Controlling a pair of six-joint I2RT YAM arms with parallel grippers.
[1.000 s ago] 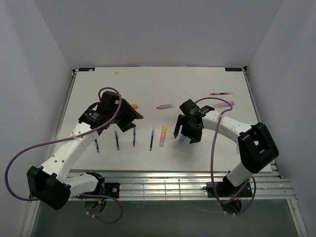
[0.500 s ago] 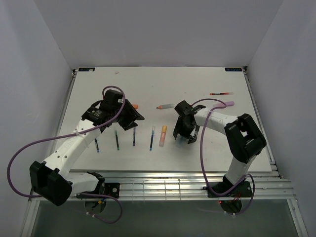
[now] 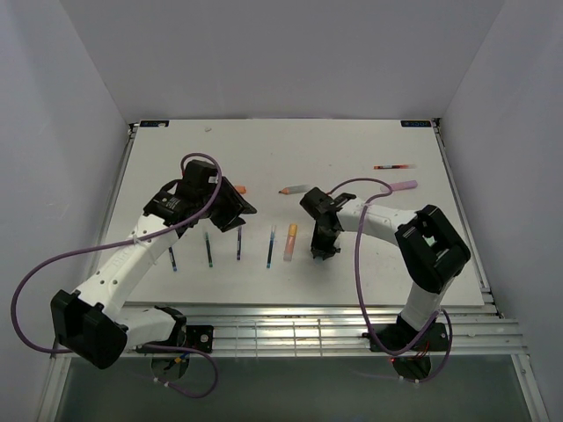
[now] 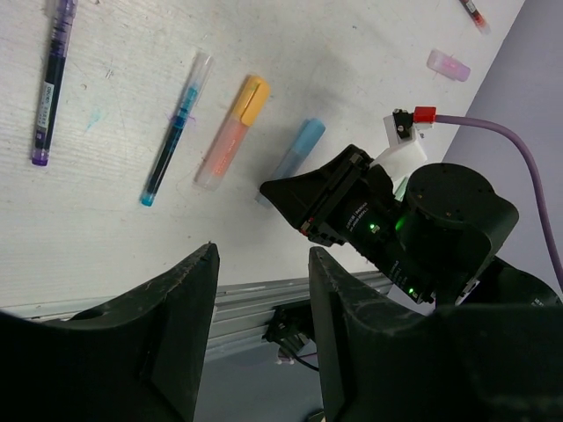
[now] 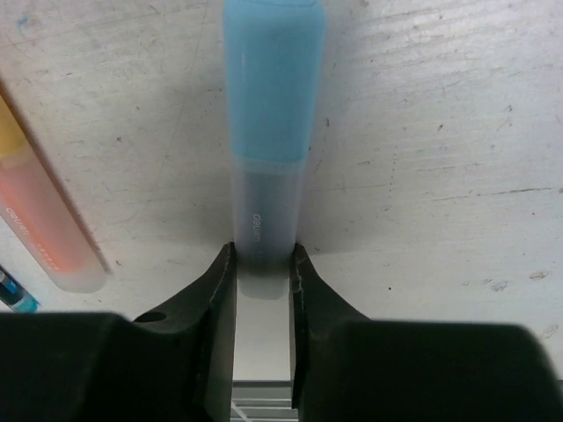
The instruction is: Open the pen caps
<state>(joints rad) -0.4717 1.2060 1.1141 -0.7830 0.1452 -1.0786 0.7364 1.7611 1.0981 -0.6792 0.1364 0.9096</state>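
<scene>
The robot's left gripper is to move gently to the right in the top view next and close on the free blue cap (image 4: pixel 308 138), since the right gripper pinches only the highlighter's clear body.
In the right wrist view a blue highlighter (image 5: pixel 264 207) lies on the white table, its blue pen cap (image 5: pixel 273 79) pointing away from me. My right gripper (image 5: pixel 262 257) is shut on the near end of its clear barrel, a finger pressed to each side. From above, the right gripper (image 3: pixel 323 243) hides that highlighter. An orange highlighter (image 3: pixel 290 240) with its orange cap (image 4: pixel 253 91) lies just to its left. My left gripper (image 3: pixel 230 220) hovers over the thin pens, open and holding nothing (image 4: pixel 262 264).
Several thin pens (image 3: pixel 238 246) lie in a row at the front left. A loose orange cap (image 3: pixel 239 188), a grey pen (image 3: pixel 295 188), a purple highlighter (image 3: pixel 400 185) and a red pen (image 3: pixel 393 165) lie further back. A metal rail (image 3: pixel 290 330) runs along the near edge.
My right gripper has moved left and down onto the blue highlighter and closed on its barrel. The left gripper's jaws have narrowed slightly; that arm has barely moved.
</scene>
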